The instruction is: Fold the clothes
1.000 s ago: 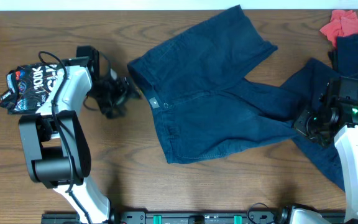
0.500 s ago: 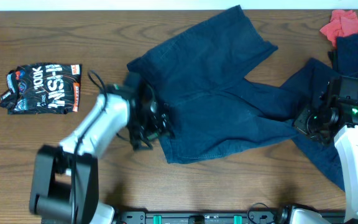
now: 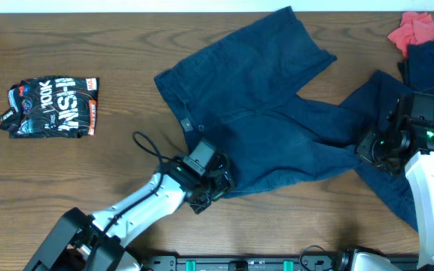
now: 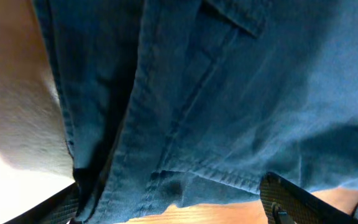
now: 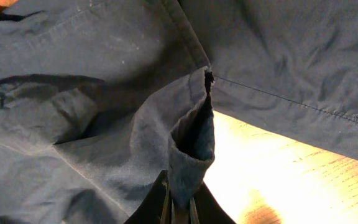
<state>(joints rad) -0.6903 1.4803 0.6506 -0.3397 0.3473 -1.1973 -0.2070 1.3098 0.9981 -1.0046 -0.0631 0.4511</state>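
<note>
My left gripper stays low and closes across the stitched hem (image 4: pixel 185 180) next, since the shorts' near corner (image 4: pixel 126 198) already sits between its open fingers.
Dark navy-blue shorts (image 3: pixel 262 113) lie spread flat in the middle of the table, waistband at the left with a small grey label. My left gripper (image 3: pixel 215 188) is at the shorts' lower left corner. In the left wrist view its open fingers (image 4: pixel 173 208) straddle the stitched hem (image 4: pixel 185 180). My right gripper (image 3: pixel 369 149) is at the shorts' right leg end. In the right wrist view it (image 5: pixel 180 208) is shut on a pinched fold of navy fabric (image 5: pixel 191 149). More navy clothes (image 3: pixel 428 68) lie at the right.
A black printed snack bag (image 3: pixel 50 107) lies at the far left. A red cloth (image 3: pixel 414 28) sits at the back right corner. Bare wooden table (image 3: pixel 111 173) shows at the left and front.
My left arm swept from near the snack bag across to the shorts' waistband, then down to their lower left corner. The right arm has held still on the fabric.
</note>
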